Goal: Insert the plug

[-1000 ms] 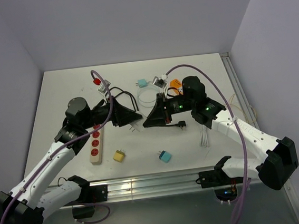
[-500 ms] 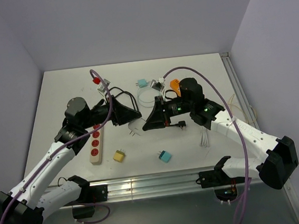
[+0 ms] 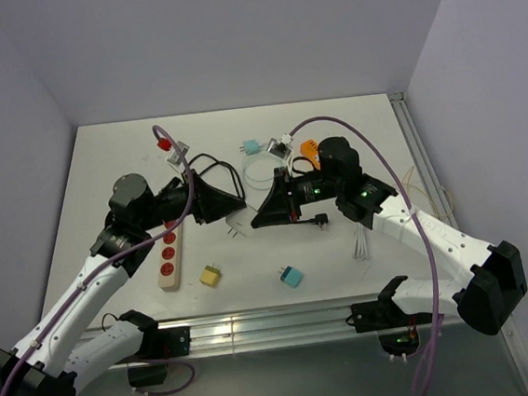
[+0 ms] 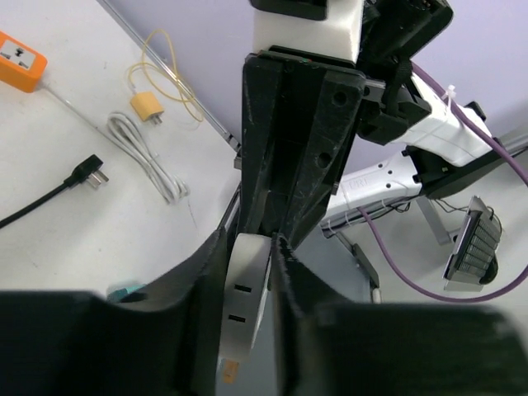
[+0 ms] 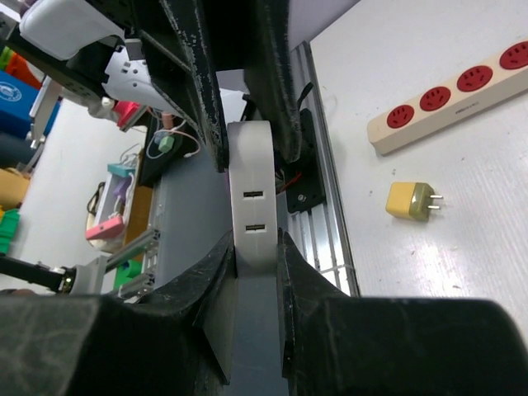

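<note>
The adapter's end is the only part between my right gripper's fingers, so my right gripper will next open and move toward my left gripper, past the slots.
A white plug adapter [image 3: 238, 226] with two slots on its face and metal prongs hangs above the table middle. In the left wrist view the adapter [image 4: 246, 285] sits tight between my left gripper's [image 4: 247, 241] fingers. In the right wrist view the same adapter [image 5: 254, 206] sits between my right gripper's [image 5: 254, 243] fingers, which have not yet closed on it. The two grippers meet tip to tip, the left one [image 3: 239, 208] coming from the left and the right one [image 3: 258, 218] from the right. The beige power strip [image 3: 169, 254] with red sockets lies on the table at the left and also shows in the right wrist view [image 5: 462, 95].
A yellow plug [image 3: 211, 275] and a teal adapter [image 3: 292, 276] lie near the front edge. A black plug [image 3: 320, 220], a white cable [image 3: 362, 241], an orange socket [image 3: 308, 147] and a small teal adapter [image 3: 252, 147] lie further back and right.
My right gripper still meets the left gripper and the white adapter but has not yet closed on the adapter. The left gripper has closed onto the adapter.
</note>
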Controlling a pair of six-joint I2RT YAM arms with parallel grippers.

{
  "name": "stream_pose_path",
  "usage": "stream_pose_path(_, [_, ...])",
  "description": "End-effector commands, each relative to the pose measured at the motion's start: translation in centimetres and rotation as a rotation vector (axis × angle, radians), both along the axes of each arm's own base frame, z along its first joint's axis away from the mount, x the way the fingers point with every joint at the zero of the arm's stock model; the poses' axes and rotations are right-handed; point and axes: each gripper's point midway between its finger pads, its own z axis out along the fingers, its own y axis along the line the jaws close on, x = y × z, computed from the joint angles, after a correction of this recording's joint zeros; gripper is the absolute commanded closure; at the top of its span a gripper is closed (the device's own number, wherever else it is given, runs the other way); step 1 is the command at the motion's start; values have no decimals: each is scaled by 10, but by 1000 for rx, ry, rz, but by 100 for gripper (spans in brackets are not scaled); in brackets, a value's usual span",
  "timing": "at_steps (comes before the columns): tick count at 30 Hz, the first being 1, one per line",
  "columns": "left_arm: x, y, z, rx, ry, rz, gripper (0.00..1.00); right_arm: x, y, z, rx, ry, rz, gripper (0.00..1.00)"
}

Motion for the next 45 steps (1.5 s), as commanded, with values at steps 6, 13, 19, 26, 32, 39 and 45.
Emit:
stream_pose_path(6, [-5,-2,18,-38,-44,-44,100,-3,1,33,94,-74,50,79])
stream_pose_path(13, [-5,-3,23,-48,-50,-47,100,-14,12,37,83,-84,155,47])
stream_pose_path(19, [-2,-3,22,-43,-47,-41,100,-19,24,34,73,-75,202,54])
stream_pose_path(26, [-2,-4,20,-41,-43,-42,100,-21,31,31,62,-68,218,62])
stream_pose_path(32, [-1,-3,20,-38,-46,-33,100,-27,37,29,57,-67,236,67])
stream_pose_path(39, [4,-1,13,5,-24,4,83,-30,38,22,43,-57,240,100])
stream_pose_path(45, [74,65,-24,271,106,584,0,17,24,-13,-114,-51,15,100])
